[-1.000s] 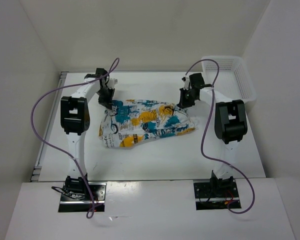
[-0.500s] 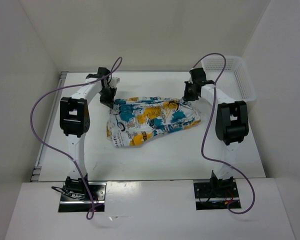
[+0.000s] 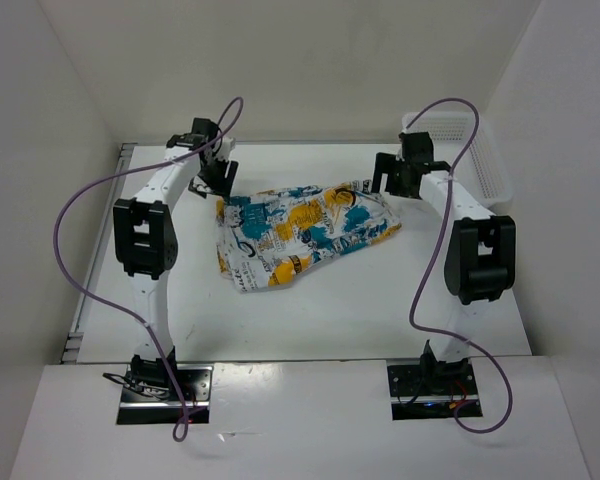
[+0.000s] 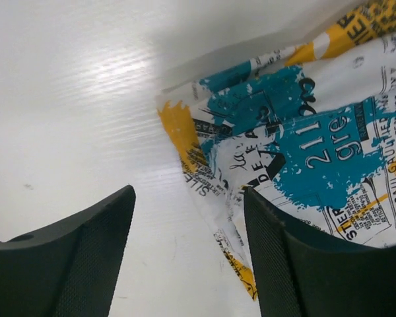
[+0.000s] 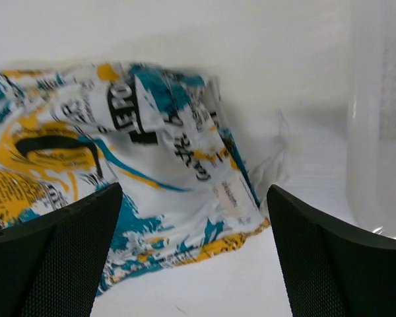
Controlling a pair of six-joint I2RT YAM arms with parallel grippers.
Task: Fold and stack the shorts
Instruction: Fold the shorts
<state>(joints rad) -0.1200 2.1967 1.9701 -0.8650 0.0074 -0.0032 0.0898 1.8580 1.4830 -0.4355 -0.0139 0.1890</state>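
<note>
My right gripper should next go down and back onto the shorts' near corner by the basket, as that corner is below and back from its open fingers.
The shorts, white cloth with teal, yellow-orange and black print, lie spread on the table towards the back, between the two arms. My left gripper hovers open at their back left corner; in the left wrist view the cloth's edge runs beside my right-hand finger, and both that edge and bare table show between the jaws. My right gripper stands wide open at their back right corner; in the right wrist view the shorts lie loose below and ahead of the jaws.
A white mesh basket stands at the back right of the table, its wall close to my right gripper. White walls enclose the table on three sides. Purple cables loop over both arms.
Both grippers have let go of the shorts and opened. They carried the cloth towards the back of the table first, then lifted off; the shorts now lie flat there.
</note>
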